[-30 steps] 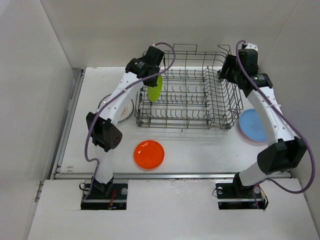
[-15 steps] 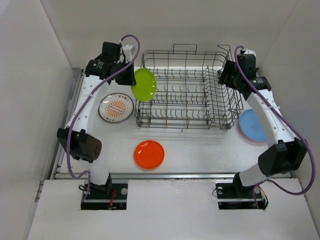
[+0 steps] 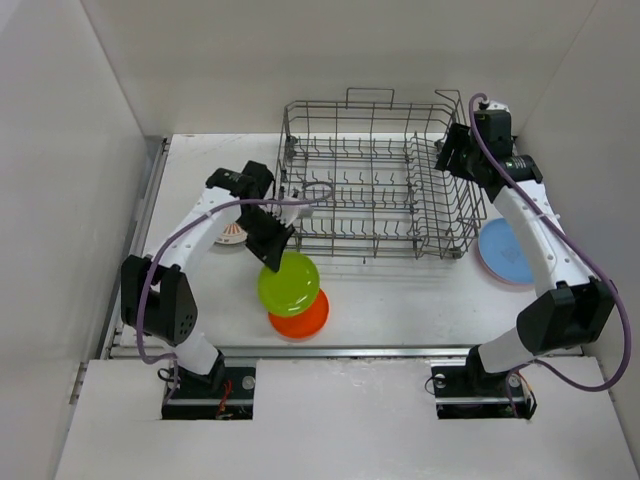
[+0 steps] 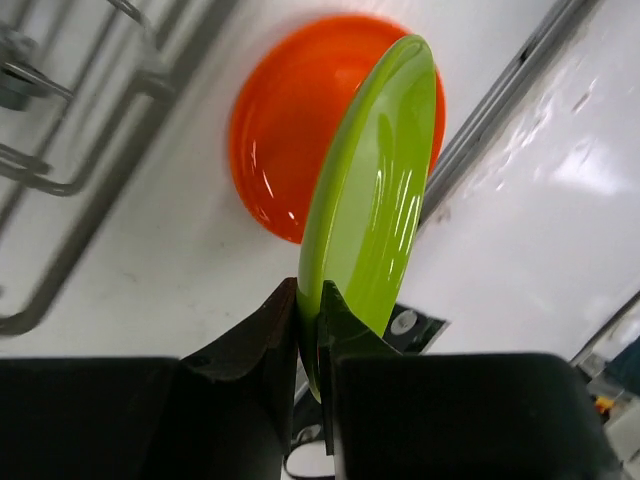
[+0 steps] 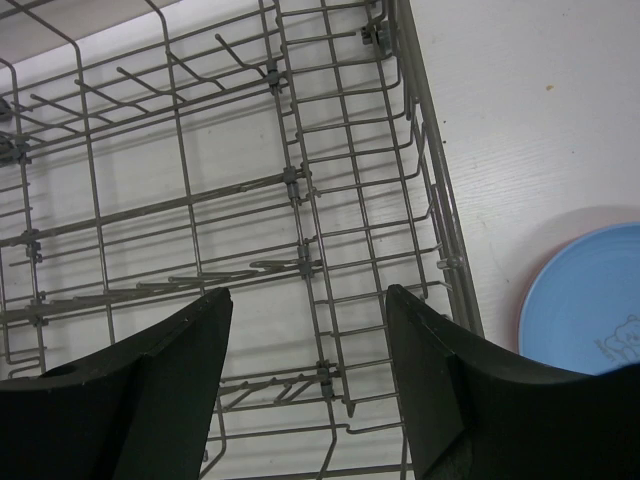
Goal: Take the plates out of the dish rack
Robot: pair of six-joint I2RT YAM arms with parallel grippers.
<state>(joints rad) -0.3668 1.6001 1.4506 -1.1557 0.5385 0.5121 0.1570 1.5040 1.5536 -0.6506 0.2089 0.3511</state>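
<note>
My left gripper brings the lime green plate (image 3: 289, 284) down onto the orange plate next and only then opens, since the orange plate lies flat just beneath it.
My left gripper (image 3: 272, 262) is shut on the rim of the lime green plate (image 3: 289, 284), holding it tilted just above the orange plate (image 3: 303, 318) that lies on the table in front of the dish rack (image 3: 375, 180). The left wrist view shows the green plate (image 4: 370, 190) pinched between my fingers (image 4: 262, 330) with the orange plate (image 4: 280, 140) behind it. My right gripper (image 3: 452, 150) is open and empty above the rack's right end (image 5: 300, 180). A light blue plate (image 3: 506, 252) lies right of the rack. A white plate with orange centre (image 3: 232, 233) is mostly hidden by my left arm.
The rack shows no plates in it. White walls close in the left, back and right. A metal rail (image 3: 340, 350) runs along the table's near edge. The light blue plate also shows at the right of the right wrist view (image 5: 590, 300).
My left arm has lifted the lime green plate out of the rack's left end, swung it left and then forward, and lowered it over the orange plate. The right arm has barely moved.
</note>
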